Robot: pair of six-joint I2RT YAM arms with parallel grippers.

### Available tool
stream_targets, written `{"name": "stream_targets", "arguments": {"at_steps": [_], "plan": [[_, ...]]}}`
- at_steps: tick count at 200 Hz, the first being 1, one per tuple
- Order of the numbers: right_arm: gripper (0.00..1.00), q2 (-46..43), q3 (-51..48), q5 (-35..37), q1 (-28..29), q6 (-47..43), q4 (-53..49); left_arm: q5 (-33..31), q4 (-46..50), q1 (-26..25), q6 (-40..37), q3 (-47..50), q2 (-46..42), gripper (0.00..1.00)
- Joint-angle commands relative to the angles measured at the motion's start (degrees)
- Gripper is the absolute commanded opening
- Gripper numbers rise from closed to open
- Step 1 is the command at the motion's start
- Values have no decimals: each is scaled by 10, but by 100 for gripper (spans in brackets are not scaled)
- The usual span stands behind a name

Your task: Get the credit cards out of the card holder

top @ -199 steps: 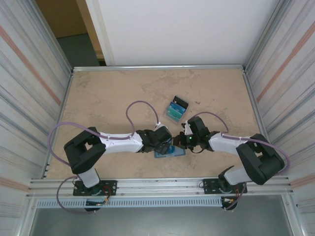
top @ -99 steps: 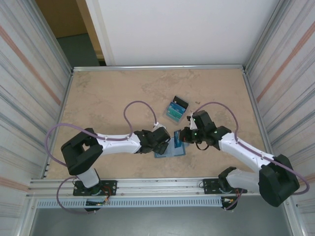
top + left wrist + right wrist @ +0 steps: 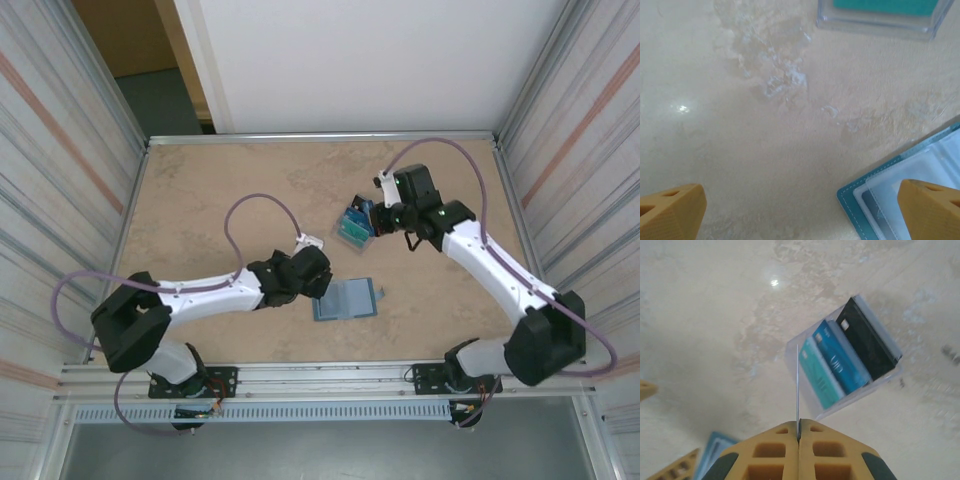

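Note:
My right gripper turns over the clear tray and lowers to the blue card (image 3: 840, 357) to release next. This is because the thin credit card (image 3: 797, 385) is at an angle to the standing cards.
The card holder (image 3: 347, 300) lies open and flat near the table's front; its stitched corner and clear pockets (image 3: 900, 192) show in the left wrist view. My right gripper (image 3: 798, 432) is shut on a thin credit card (image 3: 797, 385), seen edge-on, just above the right edge of a clear tray (image 3: 880, 382). In the tray stand a teal card (image 3: 815, 375), a blue card (image 3: 840, 360) and a black card (image 3: 865, 340). From above, the right gripper (image 3: 372, 218) hovers at the tray (image 3: 352, 228). My left gripper (image 3: 318, 283) is open beside the holder's left corner, fingers (image 3: 670, 212) empty.
Metal rails (image 3: 320, 137) border the beige tabletop, with ribbed walls (image 3: 60, 170) on both sides. The left arm's purple cable (image 3: 250, 205) loops over the table behind it. Bare table surface (image 3: 220, 190) stretches to the back left.
My right gripper rose from the card holder and carried the card back to the clear tray. My left gripper drew back to the left, off the holder.

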State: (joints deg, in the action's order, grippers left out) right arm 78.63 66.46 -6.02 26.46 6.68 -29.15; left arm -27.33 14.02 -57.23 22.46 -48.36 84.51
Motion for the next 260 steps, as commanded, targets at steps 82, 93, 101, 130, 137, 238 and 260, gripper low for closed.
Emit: {"name": "stream_targets", "arguments": {"at_steps": [82, 93, 101, 130, 137, 238, 260], "plan": [[1, 180, 123, 32, -12, -220, -17, -16, -33, 19, 29, 77, -122, 99], [1, 194, 132, 32, -12, -226, -19, -17, -32, 21, 34, 82, -127, 99], [1, 205, 139, 30, -12, -231, -21, -16, -31, 22, 38, 85, -129, 99], [1, 239, 162, 25, -13, -245, -27, -21, -20, 24, 48, 87, -134, 99], [1, 246, 165, 23, -13, -249, -28, -22, -19, 25, 49, 88, -135, 99], [7, 317, 202, 22, -17, -269, -67, -20, -7, 39, 58, 91, -142, 99], [15, 319, 205, 26, -17, -268, -71, -19, -4, 40, 58, 91, -143, 99]]}}
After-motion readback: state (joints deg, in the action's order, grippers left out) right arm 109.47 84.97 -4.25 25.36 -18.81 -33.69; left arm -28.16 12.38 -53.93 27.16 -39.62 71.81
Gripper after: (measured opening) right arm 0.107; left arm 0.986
